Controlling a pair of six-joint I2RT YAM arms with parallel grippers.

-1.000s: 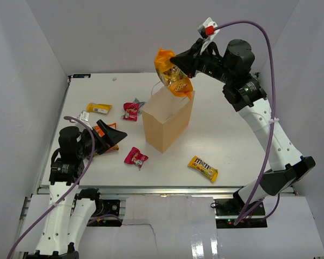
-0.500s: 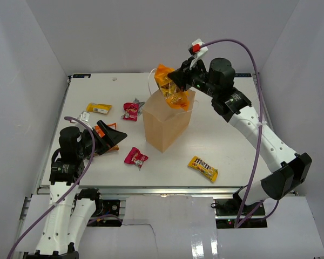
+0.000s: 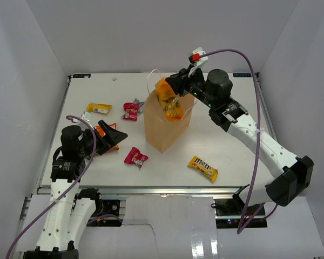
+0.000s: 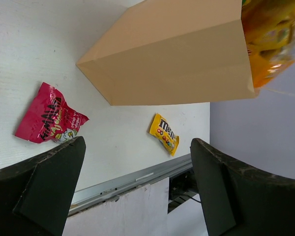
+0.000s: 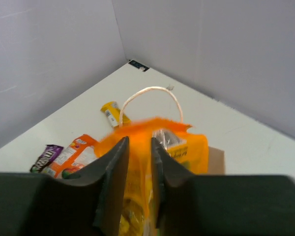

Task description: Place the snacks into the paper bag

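Observation:
My left gripper is to go down and to the right in the top view next, onto the red packet's near edge. That edge is uncovered.
The tan paper bag stands upright mid-table, one white cord handle raised. It also shows in the left wrist view. My right gripper is shut on the large orange bag and holds it at the paper bag's mouth, its lower end inside. The right wrist view shows my fingers pinching the orange bag. My left gripper is open and empty at the left. A yellow M&M's pack lies front right. A red packet lies in front of the bag.
More packets lie at the left: a yellow one, a red one and an orange one under the left gripper. White walls close in the table on three sides. A metal rail runs along the near edge.
My right gripper has come down and to the left with the orange bag, from above the paper bag into its mouth. The left arm has stayed still.

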